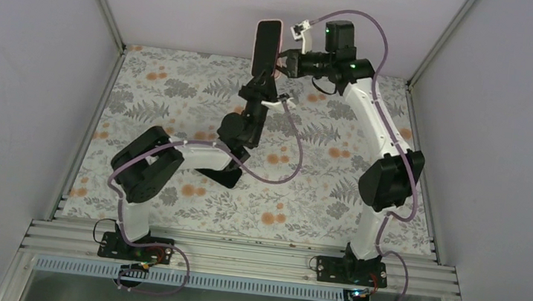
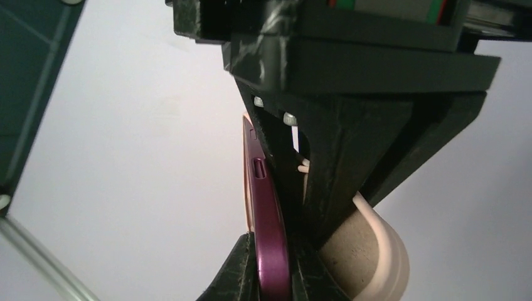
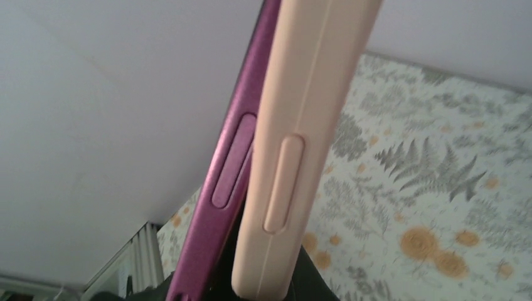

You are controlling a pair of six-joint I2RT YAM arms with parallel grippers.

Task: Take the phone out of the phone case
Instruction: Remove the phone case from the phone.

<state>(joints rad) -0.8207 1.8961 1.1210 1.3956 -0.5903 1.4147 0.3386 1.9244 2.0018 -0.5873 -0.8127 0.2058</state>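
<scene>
A gap parts the case from the phone, so the robot's right gripper will next pull away, then move down and back to the floral mat [image 3: 411,194].
The purple phone [image 1: 265,46] stands upright in the air above the back of the table, dark screen towards the top camera. My left gripper [image 1: 262,77] is shut on its lower end; in the left wrist view its fingers [image 2: 241,273] clamp the purple edge [image 2: 271,238]. My right gripper [image 1: 281,64] is shut on the pale pink case [image 1: 281,41] at the phone's right side. In the right wrist view the case [image 3: 295,157] is parted from the phone [image 3: 216,213] by a narrow gap near my jaws. A peeled, curled part of the case [image 2: 376,251] shows in the left wrist view.
The table carries a floral mat [image 1: 179,96]. White walls enclose the back and both sides. An aluminium rail [image 1: 238,252] runs along the near edge by the arm bases.
</scene>
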